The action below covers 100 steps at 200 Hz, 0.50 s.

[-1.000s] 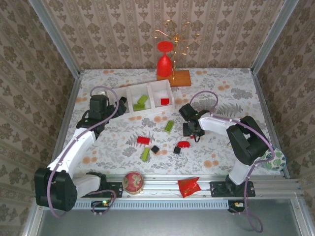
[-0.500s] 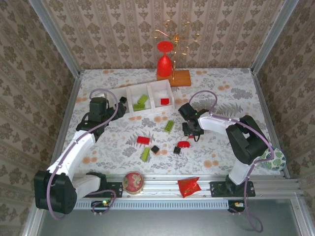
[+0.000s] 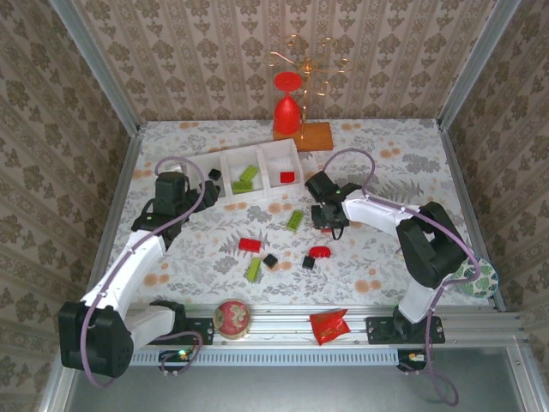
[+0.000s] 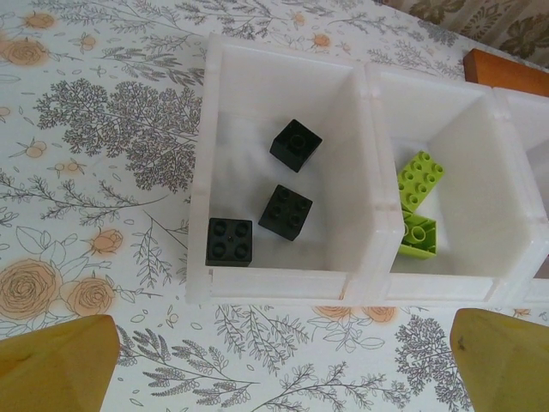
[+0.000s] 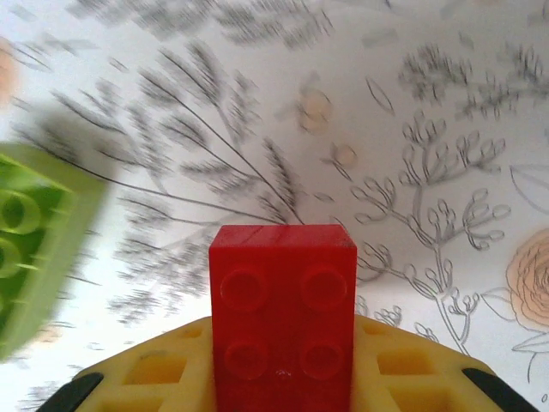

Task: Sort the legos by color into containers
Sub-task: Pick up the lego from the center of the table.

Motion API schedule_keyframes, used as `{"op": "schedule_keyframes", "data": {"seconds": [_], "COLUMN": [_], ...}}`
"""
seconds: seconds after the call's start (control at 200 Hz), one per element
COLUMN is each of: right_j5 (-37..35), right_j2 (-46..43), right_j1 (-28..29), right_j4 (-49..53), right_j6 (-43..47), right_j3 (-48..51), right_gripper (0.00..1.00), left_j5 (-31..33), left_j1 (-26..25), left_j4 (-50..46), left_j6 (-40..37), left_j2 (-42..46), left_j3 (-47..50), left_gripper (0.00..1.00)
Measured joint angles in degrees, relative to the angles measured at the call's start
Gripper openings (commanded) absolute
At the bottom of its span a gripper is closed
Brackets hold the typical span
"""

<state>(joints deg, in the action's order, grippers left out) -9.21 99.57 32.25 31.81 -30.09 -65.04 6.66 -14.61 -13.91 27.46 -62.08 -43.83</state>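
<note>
The right gripper needs to move the red brick [image 5: 283, 309] it is holding outward next, over the tray's section beside the wooden base, and release it there, since a matching red brick is already inside.
The white three-compartment tray [image 3: 257, 198] holds black bricks [image 4: 286, 211] on the left, lime green ones [image 4: 419, 178] in the middle and a red one [image 3: 287, 178] on the right. My left gripper [image 4: 279, 369] hovers open just in front of the tray's near wall [image 4: 283, 283], with nothing between its yellow fingers [image 4: 56, 365]. My right gripper [image 3: 324, 215] is shut on a red brick [image 5: 283, 309], lifted above the cloth beside a loose green brick [image 3: 294, 220]. Other loose ones lie below: red [image 3: 250, 245], black [image 3: 270, 259], green [image 3: 254, 269], black [image 3: 308, 262], red [image 3: 320, 251].
A tall red goblet [image 3: 287, 107] hangs upside down over a wooden base [image 3: 316, 136] with a gold wire stand [image 3: 309, 60] behind the tray. A round red tin [image 3: 232, 316] and a crinkled red packet [image 3: 328, 324] lie at the near edge. Patterned walls close in three sides.
The right gripper has moved up and left with the red brick, nearer the tray. The left gripper has drawn back slightly from the tray's left end.
</note>
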Motion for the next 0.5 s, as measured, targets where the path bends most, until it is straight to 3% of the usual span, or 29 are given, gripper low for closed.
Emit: {"op": "schedule_keyframes", "data": {"seconds": [0.295,0.5], "right_j5": [-0.61,-0.66], "right_j2": [0.74,8.02], "right_j1": [1.40,1.57], "right_j4": [1.64,1.81], "right_j6": [1.73,3.65], "right_j3": [-12.22,-22.27], "right_gripper": [0.03,0.03], "left_j5": [0.07,0.17], "left_j1": [0.00,0.00], "left_j4": [-0.28,-0.68], "left_j6": [0.00,0.00], "left_j2": [2.36,2.75], "left_j3": [0.33,0.66], "left_gripper": [1.00,1.00]}}
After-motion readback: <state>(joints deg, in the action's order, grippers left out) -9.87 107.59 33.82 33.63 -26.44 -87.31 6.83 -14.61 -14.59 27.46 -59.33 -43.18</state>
